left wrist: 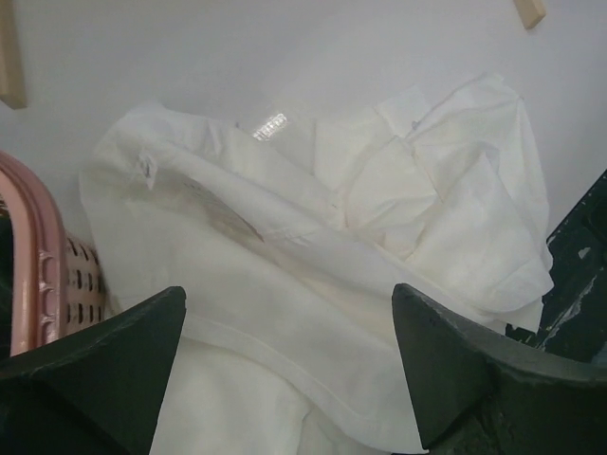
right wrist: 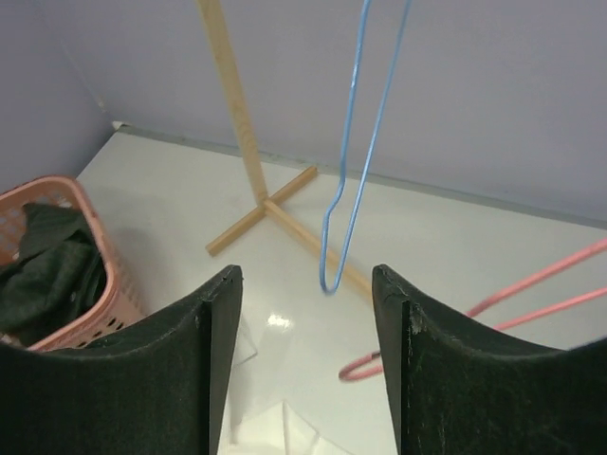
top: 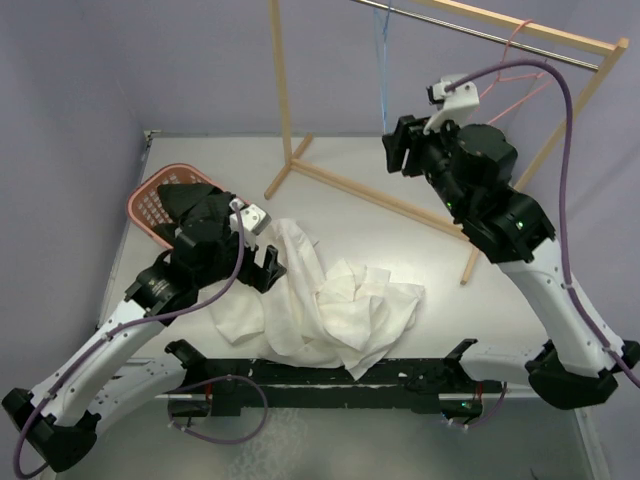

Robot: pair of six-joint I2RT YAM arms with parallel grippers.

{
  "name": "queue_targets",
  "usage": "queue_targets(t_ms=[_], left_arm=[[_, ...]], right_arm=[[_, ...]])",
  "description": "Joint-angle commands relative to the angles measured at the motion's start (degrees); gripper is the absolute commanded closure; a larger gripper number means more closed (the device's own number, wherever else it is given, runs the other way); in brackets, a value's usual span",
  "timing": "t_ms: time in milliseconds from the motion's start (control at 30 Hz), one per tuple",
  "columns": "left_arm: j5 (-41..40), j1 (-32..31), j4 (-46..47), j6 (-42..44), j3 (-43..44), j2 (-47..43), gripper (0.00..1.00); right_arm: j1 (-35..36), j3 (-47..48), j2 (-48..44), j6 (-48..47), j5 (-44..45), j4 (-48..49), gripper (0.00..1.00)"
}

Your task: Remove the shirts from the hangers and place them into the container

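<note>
The white shirt bunches into a raised fold (top: 320,302) (left wrist: 321,235) below my left gripper and to its right in the top view. I will go down that way to pinch it.
The white shirt (top: 335,310) lies crumpled on the table, off any hanger. My left gripper (top: 262,272) hovers low over its left part, open, with only cloth beneath the jaws (left wrist: 287,303). The dark shirt (right wrist: 47,265) sits inside the pink container (right wrist: 90,204), which stands at the table's left (top: 148,200) behind my left arm. My right gripper (top: 398,150) is raised near the rack, open and empty (right wrist: 305,280). The blue hanger (right wrist: 346,142) hangs bare from the rail just beyond its fingers. The pink hanger (right wrist: 531,294) hangs bare to the right (top: 515,65).
The wooden rack (top: 285,100) with its metal rail (top: 470,30) stands across the back of the table. Its floor bar (top: 380,195) runs diagonally behind the white shirt. A purple wall closes the left side and the back.
</note>
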Motion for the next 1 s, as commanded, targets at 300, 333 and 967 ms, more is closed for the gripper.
queue_targets(t_ms=[300,333,967], left_arm=[[4.1,-0.6,6.8,-22.1,-4.4,11.5,0.06],[2.2,-1.8,8.1,-24.6,-6.0,10.9,0.03],[-44.1,-31.0,-6.9,-59.3,2.1,33.6,0.01]], right_arm=[[-0.2,-22.0,-23.0,8.7,-18.0,-5.6,0.37],[-0.2,-23.3,-23.7,9.0,-18.0,-5.7,0.38],[-0.2,-35.2,-32.7,9.7,-12.7,-2.6,0.41]])
